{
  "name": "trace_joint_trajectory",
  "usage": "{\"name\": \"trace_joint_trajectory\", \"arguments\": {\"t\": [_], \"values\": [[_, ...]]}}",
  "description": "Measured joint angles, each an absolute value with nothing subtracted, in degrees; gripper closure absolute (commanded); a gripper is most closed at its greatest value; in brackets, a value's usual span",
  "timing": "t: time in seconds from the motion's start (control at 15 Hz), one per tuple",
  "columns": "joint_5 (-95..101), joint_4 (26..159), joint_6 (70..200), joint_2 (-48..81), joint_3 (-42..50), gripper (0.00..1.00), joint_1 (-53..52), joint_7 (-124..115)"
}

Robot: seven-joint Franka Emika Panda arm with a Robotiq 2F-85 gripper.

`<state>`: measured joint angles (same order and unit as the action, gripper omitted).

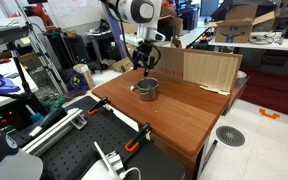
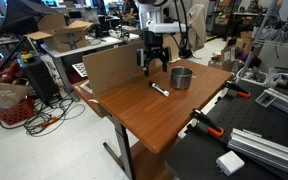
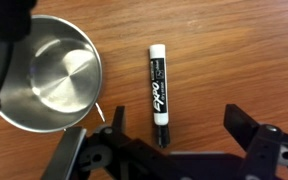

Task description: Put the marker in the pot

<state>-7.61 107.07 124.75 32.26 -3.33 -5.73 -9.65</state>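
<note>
My gripper moves down to the marker's end with the cap (image 2: 153,85) (image 3: 162,131) next, before closing around it. That end is still on the table, lower than the open fingers.
A white Expo marker (image 3: 158,90) with a black cap lies flat on the wooden table (image 3: 224,50); it also shows in an exterior view (image 2: 160,90). The small steel pot (image 3: 46,75) stands upright and empty beside it, seen in both exterior views (image 1: 147,89) (image 2: 182,77). My gripper (image 3: 174,128) is open and empty, hovering above the marker. The marker's capped end lies between the two fingers, nearer one of them. The gripper shows above the table in both exterior views (image 1: 144,62) (image 2: 154,65).
A cardboard sheet (image 1: 210,68) (image 2: 109,68) stands upright along the table's back edge. Orange-handled clamps (image 1: 136,146) (image 2: 206,126) grip the edge of a black perforated bench (image 1: 69,150) next to the table. Lab clutter surrounds the table.
</note>
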Motion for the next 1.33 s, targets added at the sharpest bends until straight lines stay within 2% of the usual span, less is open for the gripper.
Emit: {"name": "trace_joint_trajectory", "arguments": {"t": [0.47,0.53,0.6,0.67,1.2,1.27,1.33], "values": [[-3.17,105.25,127.48,36.94,-1.98,0.0,-8.8,-16.59],[-2.42,105.12,127.68,37.46,-1.67,0.25,-9.27,-17.38],[-1.61,104.97,127.94,38.0,-1.38,0.26,-9.69,-18.15],[-0.86,104.75,128.14,38.56,-1.08,0.32,-10.11,-18.82],[1.85,102.87,128.27,39.74,0.29,0.95,-11.51,-21.59],[1.89,102.8,128.27,39.76,0.32,0.99,-11.51,-21.64],[1.92,102.74,128.27,39.79,0.39,0.97,-11.51,-21.66]]}}
